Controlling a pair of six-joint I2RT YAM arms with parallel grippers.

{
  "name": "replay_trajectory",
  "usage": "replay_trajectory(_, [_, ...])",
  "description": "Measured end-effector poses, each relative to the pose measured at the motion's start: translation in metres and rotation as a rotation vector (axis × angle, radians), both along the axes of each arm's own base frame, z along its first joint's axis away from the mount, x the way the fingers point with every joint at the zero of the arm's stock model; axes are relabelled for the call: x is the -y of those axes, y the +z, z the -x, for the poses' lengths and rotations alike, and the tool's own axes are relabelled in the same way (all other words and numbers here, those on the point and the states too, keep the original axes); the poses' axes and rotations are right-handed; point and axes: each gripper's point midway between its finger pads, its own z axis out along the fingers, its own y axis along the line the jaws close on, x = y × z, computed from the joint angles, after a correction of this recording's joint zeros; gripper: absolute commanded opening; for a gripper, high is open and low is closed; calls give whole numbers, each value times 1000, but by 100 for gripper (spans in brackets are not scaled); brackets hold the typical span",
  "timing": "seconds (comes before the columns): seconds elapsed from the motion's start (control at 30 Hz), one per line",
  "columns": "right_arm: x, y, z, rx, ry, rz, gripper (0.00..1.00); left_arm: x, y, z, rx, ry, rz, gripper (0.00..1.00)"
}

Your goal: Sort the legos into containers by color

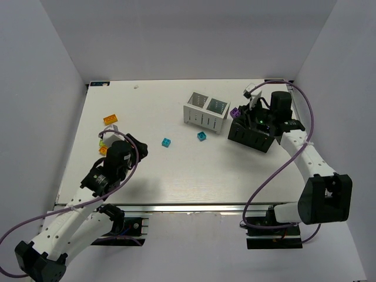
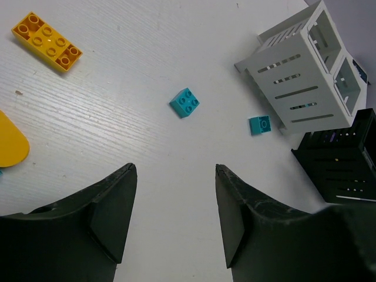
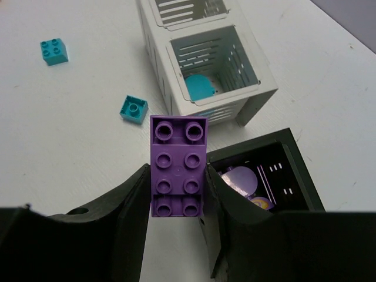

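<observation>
Next, the right gripper moves over the black container's section with purple pieces, to the right in the wrist view, and releases the matching purple lego.
My right gripper (image 3: 178,182) is shut on a purple two-by-four lego (image 3: 178,164), held just left of the black container (image 3: 294,170). That container has purple rounded pieces (image 3: 242,179) in it. Left of it stands the white container (image 3: 252,94), with a cyan rounded piece (image 3: 198,88) inside. Two cyan legos (image 3: 54,51) (image 3: 134,109) lie on the table to the left. My left gripper (image 2: 175,217) is open over bare table with nothing between its fingers. Ahead of it lie a cyan lego (image 2: 185,103), an orange lego (image 2: 47,41) and an orange rounded piece (image 2: 10,139).
In the top view the white container (image 1: 205,111) and the black container (image 1: 254,136) stand side by side at the back right. Small lime and orange legos (image 1: 103,145) sit beside the left arm. The table's left edge is close to them.
</observation>
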Motion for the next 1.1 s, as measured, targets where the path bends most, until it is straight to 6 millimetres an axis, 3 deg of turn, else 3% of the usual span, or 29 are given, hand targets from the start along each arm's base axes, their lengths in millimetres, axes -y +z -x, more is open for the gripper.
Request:
replay_trajectory(0.2, [16, -10, -15, -29, -49, -13, 1, 2, -5, -2, -17, -5, -9, 66])
replay_trajectory(0.53, [50, -44, -37, -111, -151, 11, 16, 0, -1, 1, -1, -1, 6, 69])
replay_trajectory(0.6, [53, -45, -39, -112, -159, 12, 26, 0, -1, 1, -2, 1, 8, 69])
replay_trajectory(0.73, [56, -47, -41, -111, -163, 17, 61, 0, -5, 1, -15, 8, 6, 70])
replay_trajectory(0.77, [56, -49, -42, -113, -163, 19, 65, 0, -7, 1, -24, 11, 2, 71])
replay_trajectory(0.87, [57, -53, -43, -117, -159, 28, 75, 0, -16, 1, -60, 20, -5, 75])
replay_trajectory(1.0, [60, -55, -44, -115, -160, 32, 88, -2, -23, 4, -91, 38, 3, 87])
replay_trajectory(1.1, [68, -50, -47, -92, -163, 43, 89, -6, -25, 6, -104, 71, 11, 92])
